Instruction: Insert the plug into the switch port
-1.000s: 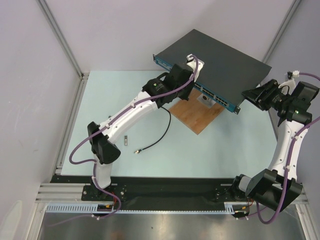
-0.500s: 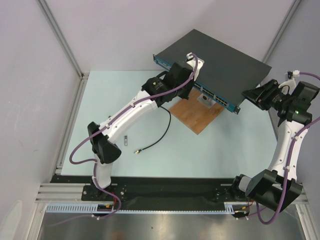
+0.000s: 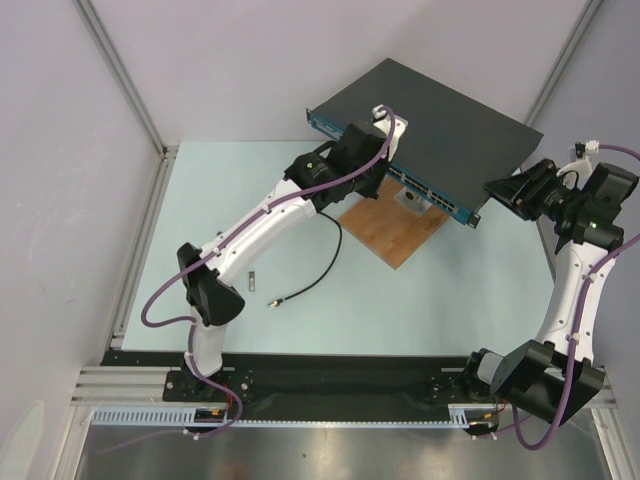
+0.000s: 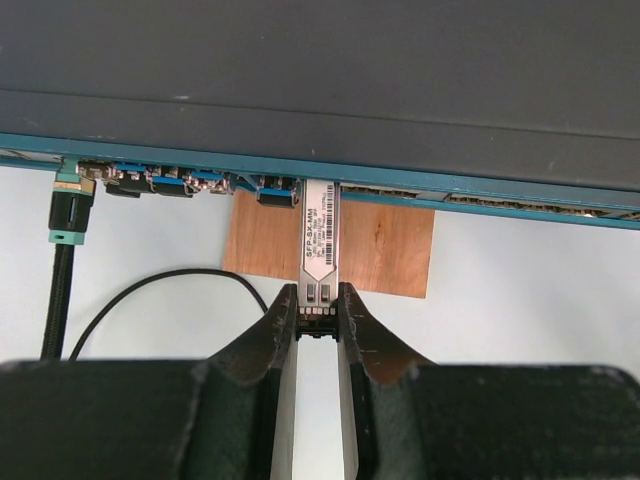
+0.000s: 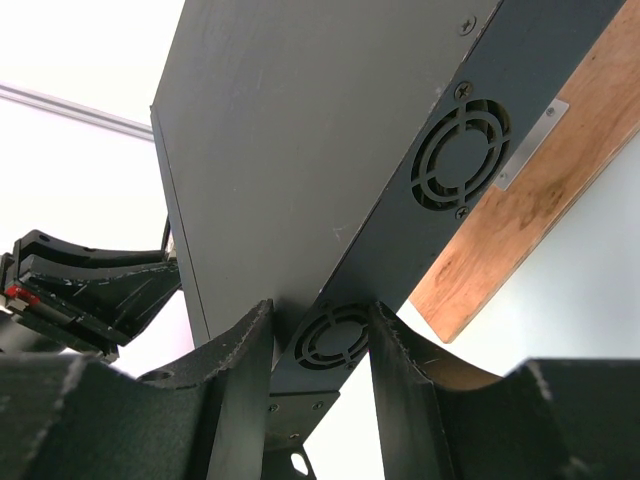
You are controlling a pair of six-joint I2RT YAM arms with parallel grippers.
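Note:
Much of the silver plug (image 4: pixel 318 240) still sticks out of the switch. My left gripper pushes outward toward the port in the switch's blue side (image 4: pixel 321 183) next and releases.
The switch (image 3: pixel 440 120) is a flat black box with a blue port face, resting on a wooden board at the back. In the left wrist view my left gripper (image 4: pixel 318 308) is shut on the rear end of a silver plug (image 4: pixel 318 240), whose front end sits in a port on the switch's blue face (image 4: pixel 400 180). In the top view the left gripper (image 3: pixel 372 160) is at that face. My right gripper (image 5: pixel 320 335) is shut on the switch's right end (image 5: pixel 340 340), one finger on the top and one below. It shows at the switch's right corner in the top view (image 3: pixel 500 192).
A wooden board (image 3: pixel 392 228) lies under the switch's front edge. A black cable (image 3: pixel 318 265) with a loose connector lies on the pale table, and another cable plug (image 4: pixel 70 212) sits in a port to the left. A small grey part (image 3: pixel 253 281) lies near the left arm.
The left gripper has edged slightly toward the switch's front face with the plug. The right arm has not moved.

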